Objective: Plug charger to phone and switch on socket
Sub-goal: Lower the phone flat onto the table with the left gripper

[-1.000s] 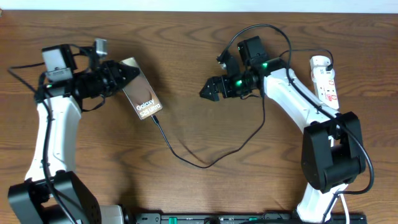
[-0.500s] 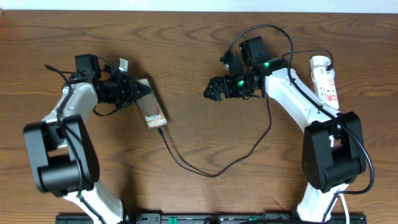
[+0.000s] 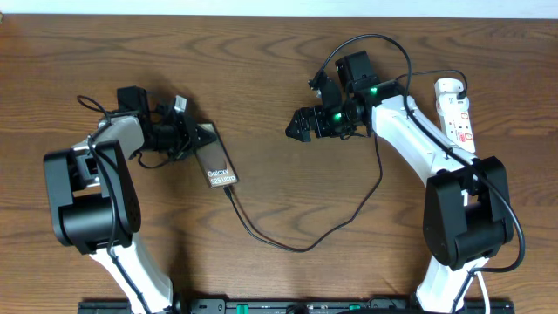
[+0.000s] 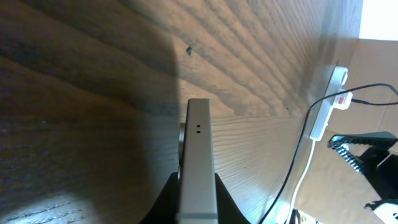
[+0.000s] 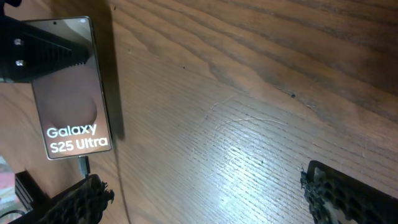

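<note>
The charger's tip is already in the lower end of the phone (image 3: 219, 165), so my left gripper should lower it onto the tabletop below and open to free its upper end.
The phone (image 3: 219, 165) lies slanted left of the table's middle, its bronze face showing "Galaxy S25 Ultra" (image 5: 68, 87). My left gripper (image 3: 199, 137) is shut on its upper end; in the left wrist view the phone's pale edge (image 4: 198, 143) stands clamped between the jaws of the left gripper (image 4: 198, 183). The charger's tip (image 3: 228, 188) sits in the phone's lower end, and its thin black cable (image 3: 301, 249) loops across the table toward the right. The white socket (image 3: 456, 112) lies at the far right. My right gripper (image 3: 305, 106) hovers open mid-table, nothing between its fingers (image 5: 81, 199).
The right arm (image 3: 410, 131) stretches between the cable loop and the socket. A white lead (image 4: 306, 177) runs from the socket (image 4: 328, 102). The robot base bar (image 3: 296, 305) lines the front edge.
The left gripper has lowered the phone toward the table. The right gripper has stayed open and almost still.
</note>
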{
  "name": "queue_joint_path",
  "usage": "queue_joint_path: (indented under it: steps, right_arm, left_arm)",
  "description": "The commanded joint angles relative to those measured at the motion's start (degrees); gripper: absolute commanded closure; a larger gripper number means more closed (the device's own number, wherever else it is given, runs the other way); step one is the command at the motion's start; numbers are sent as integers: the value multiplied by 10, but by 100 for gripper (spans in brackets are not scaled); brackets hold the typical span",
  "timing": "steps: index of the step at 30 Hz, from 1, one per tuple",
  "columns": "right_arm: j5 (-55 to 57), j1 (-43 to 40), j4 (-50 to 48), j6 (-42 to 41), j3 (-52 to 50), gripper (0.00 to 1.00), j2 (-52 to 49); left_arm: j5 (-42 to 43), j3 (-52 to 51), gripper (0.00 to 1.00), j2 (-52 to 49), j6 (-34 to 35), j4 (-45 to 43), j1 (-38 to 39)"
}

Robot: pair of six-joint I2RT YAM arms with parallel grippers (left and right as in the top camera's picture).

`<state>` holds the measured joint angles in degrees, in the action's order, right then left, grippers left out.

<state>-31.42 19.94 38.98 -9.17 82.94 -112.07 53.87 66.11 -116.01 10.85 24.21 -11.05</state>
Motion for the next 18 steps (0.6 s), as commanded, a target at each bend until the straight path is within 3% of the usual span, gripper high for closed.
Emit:
queue_joint_path:
  steps: [1,6,18]
  right_arm:
    - [0,-2,1,0,8,1,11]
    - [0,-2,2,0,8,1,11]
    - [0,-2,3,0,8,1,11]
  left_arm:
    - [21,-6,93,-1,-12,1,4]
    - [-20,-22,92,-1,-12,1,6]
    - [-21,-32,93,-1,-12,-3,6]
